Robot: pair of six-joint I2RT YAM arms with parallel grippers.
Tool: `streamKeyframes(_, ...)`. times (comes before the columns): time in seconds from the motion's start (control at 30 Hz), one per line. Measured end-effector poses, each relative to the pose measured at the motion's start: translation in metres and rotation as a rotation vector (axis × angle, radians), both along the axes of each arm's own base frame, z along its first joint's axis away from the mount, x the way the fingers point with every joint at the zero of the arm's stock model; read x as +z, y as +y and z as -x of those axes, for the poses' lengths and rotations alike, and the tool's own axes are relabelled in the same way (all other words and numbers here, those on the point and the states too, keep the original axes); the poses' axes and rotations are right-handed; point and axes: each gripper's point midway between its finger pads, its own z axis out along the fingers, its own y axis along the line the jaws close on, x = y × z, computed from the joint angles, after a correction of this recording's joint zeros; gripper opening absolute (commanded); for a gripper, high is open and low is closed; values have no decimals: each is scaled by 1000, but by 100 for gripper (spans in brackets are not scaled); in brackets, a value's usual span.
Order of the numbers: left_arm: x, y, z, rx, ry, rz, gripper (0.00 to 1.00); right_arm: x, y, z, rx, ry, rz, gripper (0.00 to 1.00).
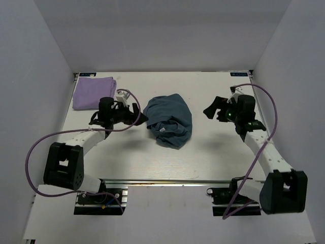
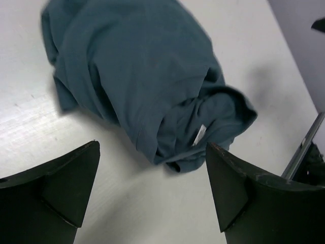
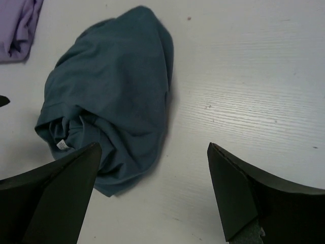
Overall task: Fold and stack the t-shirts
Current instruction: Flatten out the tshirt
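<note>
My left gripper will next lower across to its right in the top view, onto the teal heap's pointed corner below, since that corner sticks out.
The dark teal t-shirt [image 1: 169, 120] lies crumpled in a heap at the table's middle, its small white neck label [image 1: 163, 129] showing; it also fills the left wrist view [image 2: 142, 76] and shows in the right wrist view [image 3: 109, 96]. The lavender t-shirt [image 1: 93, 92] lies folded flat at the far left, and its edge shows in the right wrist view [image 3: 18, 25]. My left gripper [image 1: 136, 116] is open and empty just left of the teal heap. My right gripper [image 1: 214, 110] is open and empty, to the right of the heap with a gap of table between.
The white table [image 1: 213, 152] is boxed in by white walls at the back and both sides. A metal rail [image 1: 167, 181] runs along the near edge between the arm bases. Purple cables loop beside each arm.
</note>
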Motion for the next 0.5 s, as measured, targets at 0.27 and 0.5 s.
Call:
streamKeyframes(0.27, -56, -34, 16, -75, 152, -85, 84, -25, 48, -67, 140, 111, 22, 90)
streamKeyframes(0.5, -92, -42, 9, -41, 222, -186, 51, -40, 99, -148, 221, 102, 107, 90)
